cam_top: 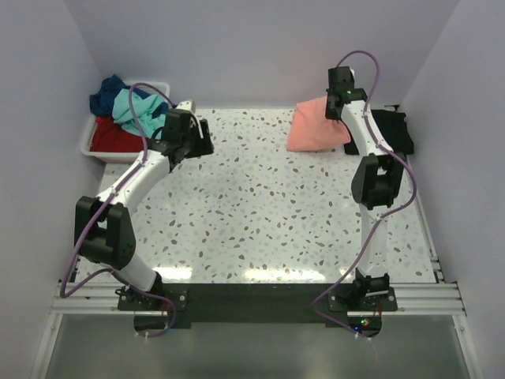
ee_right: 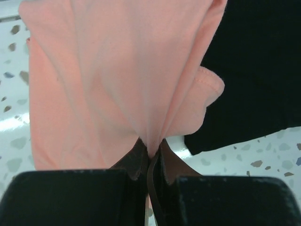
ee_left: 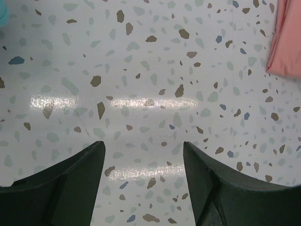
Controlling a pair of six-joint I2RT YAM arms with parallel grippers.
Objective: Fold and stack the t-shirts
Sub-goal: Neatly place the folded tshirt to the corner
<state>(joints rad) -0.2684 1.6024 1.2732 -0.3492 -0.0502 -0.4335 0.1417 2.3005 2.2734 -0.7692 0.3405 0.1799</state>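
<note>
Next, my right gripper goes to the right in the top view, over the black t-shirt [cam_top: 394, 130] [ee_right: 261, 80], and releases the pink one, because a flat base lies there.
A salmon-pink t-shirt [cam_top: 314, 126] hangs folded at the back right of the table. My right gripper [cam_top: 341, 103] is shut on its upper edge, and the cloth [ee_right: 117, 80] bunches between the jaws. A black t-shirt [cam_top: 394, 130] lies flat at the far right, to the right of the pink one [ee_right: 258, 70]. Teal [cam_top: 134, 106], navy blue [cam_top: 106, 91] and red [cam_top: 110, 138] t-shirts lie piled in the white bin. My left gripper [cam_top: 197, 136] is open and empty over bare table [ee_left: 143, 155]. The pink shirt's edge shows at the right of the left wrist view [ee_left: 287, 42].
The white plastic bin [cam_top: 88, 140] stands at the back left corner. Lilac walls close in the table on the left, back and right. The speckled tabletop [cam_top: 260, 205] stretches between the arms.
</note>
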